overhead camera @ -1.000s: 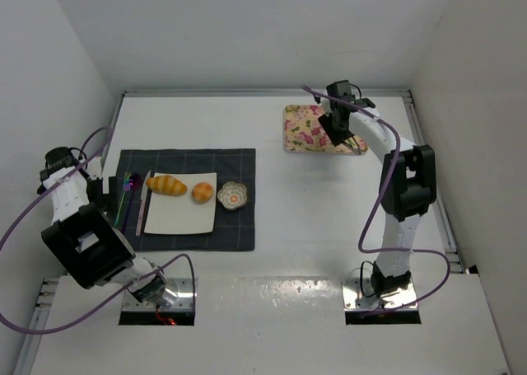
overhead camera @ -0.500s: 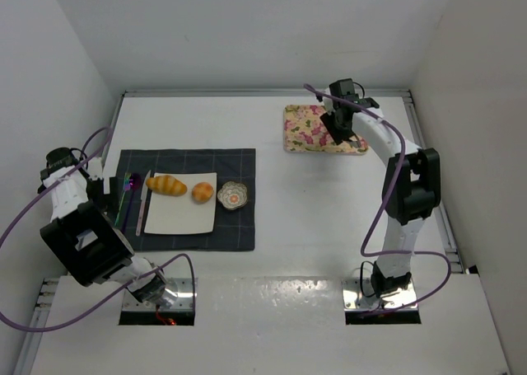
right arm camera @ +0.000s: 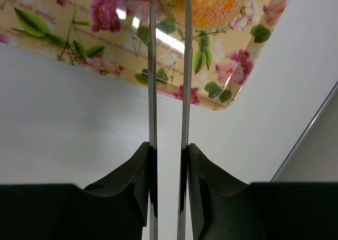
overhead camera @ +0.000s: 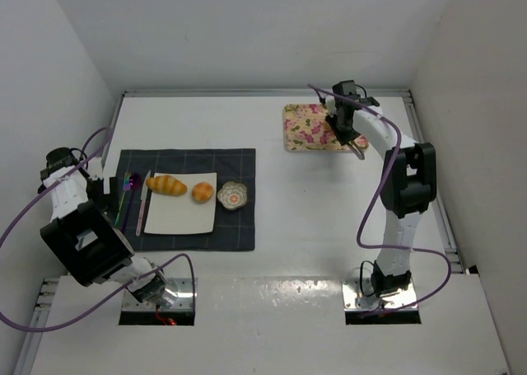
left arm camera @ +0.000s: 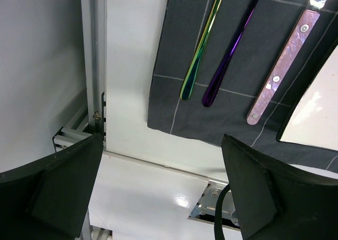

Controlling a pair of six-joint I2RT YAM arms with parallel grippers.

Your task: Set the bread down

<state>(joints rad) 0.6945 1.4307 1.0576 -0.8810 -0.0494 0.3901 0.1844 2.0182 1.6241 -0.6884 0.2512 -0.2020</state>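
Observation:
The near half of the plate is empty, so I need to lift my right gripper, move it to the left in the top view, lower it there and let go of the ring-shaped bread.
A long ridged roll (overhead camera: 166,185) and a small round bun (overhead camera: 202,192) lie on a white plate (overhead camera: 183,217) on the dark placemat. A sugared ring-shaped donut (right arm camera: 206,8) lies on the floral tray (right arm camera: 79,34) at the back right; in the top view my right arm hides it. My right gripper (right arm camera: 169,150) is shut on metal tongs (right arm camera: 152,92), whose two thin arms reach over the donut's left part. The tong tips are out of frame. In the top view that gripper (overhead camera: 344,126) hangs over the tray's right end (overhead camera: 305,128). My left gripper (left arm camera: 162,140) is open and empty, beside the placemat's left edge.
A small floral dish (overhead camera: 233,195) sits right of the plate. Iridescent cutlery (left arm camera: 199,66) and a pink-handled knife (left arm camera: 280,76) lie on the placemat (left arm camera: 179,29). A metal rail (left arm camera: 95,55) runs along the table's left edge. White walls enclose the table.
My right wrist has shifted slightly right over the tray's right end and turned. The left arm and the bread on the plate have not moved.

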